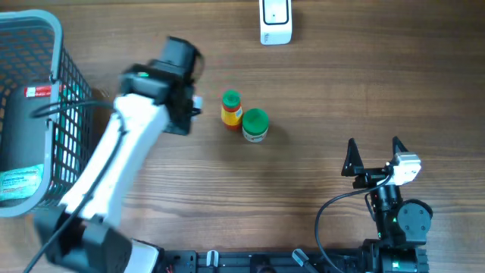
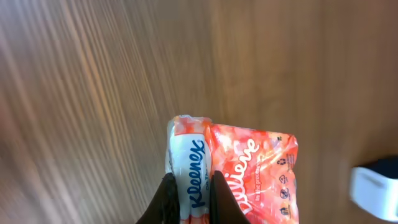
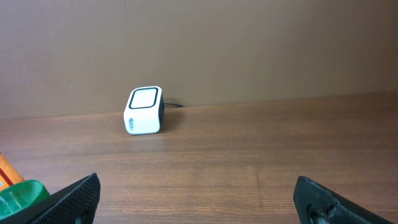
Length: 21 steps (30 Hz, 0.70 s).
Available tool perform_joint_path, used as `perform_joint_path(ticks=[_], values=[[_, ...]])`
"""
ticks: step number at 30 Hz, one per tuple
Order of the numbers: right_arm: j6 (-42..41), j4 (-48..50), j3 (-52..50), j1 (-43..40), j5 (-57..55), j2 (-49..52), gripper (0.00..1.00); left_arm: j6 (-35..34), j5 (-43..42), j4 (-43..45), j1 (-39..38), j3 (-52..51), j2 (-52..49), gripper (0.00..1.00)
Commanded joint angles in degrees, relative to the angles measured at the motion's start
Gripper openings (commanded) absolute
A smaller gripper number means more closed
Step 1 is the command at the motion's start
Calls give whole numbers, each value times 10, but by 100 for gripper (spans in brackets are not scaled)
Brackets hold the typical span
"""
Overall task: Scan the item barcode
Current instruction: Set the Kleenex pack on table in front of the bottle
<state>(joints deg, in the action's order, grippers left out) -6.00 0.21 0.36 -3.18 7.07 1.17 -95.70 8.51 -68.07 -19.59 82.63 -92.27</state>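
Bare tabletop [image 1: 220, 145] beside the yellow bottle is below and to the right in the overhead view, so my left gripper should lower there next and release the pack [image 1: 196, 103].
The item is an orange and white Kleenex tissue pack [image 2: 249, 168], held above the wooden table. My left gripper [image 2: 191, 182] is shut on its white edge strip, and only a sliver of the pack [image 1: 196, 103] shows past the gripper [image 1: 188, 106] in the overhead view. No barcode shows on the visible faces. The white barcode scanner [image 1: 275, 21] stands at the table's far edge, also visible as a small box [image 3: 144, 110] from the right wrist and at the lower right corner [image 2: 376, 190] of the left wrist view. My right gripper [image 1: 375, 158] rests open and empty near the front right.
A grey wire basket [image 1: 45, 30] holding packaged goods stands at the left edge. A yellow bottle with a green cap [image 1: 231, 108] and a green-lidded jar [image 1: 255, 125] stand mid-table, just right of my left gripper.
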Motion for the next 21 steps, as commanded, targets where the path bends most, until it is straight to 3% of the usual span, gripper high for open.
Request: perform_joint_path(ticks=[1,6,10,17,21], values=[[-1,2,-1,2,0,-2,100,-111,-14,38,-54,-48,-46,4],[-2,2,-1,2,0,-2,100,-189,-14,81,-85,-92,-82,6],[-1,2,-1,2,0,-2,100,-205,-12,103,-86,-110,-93,11],[-1,2,-1,2,0,-2,100,-183,-19,111,-88,-122,-94,32],[-1,2,-1,2,0,-2,100,-140,-20,114,-92,-121,-77,57]])
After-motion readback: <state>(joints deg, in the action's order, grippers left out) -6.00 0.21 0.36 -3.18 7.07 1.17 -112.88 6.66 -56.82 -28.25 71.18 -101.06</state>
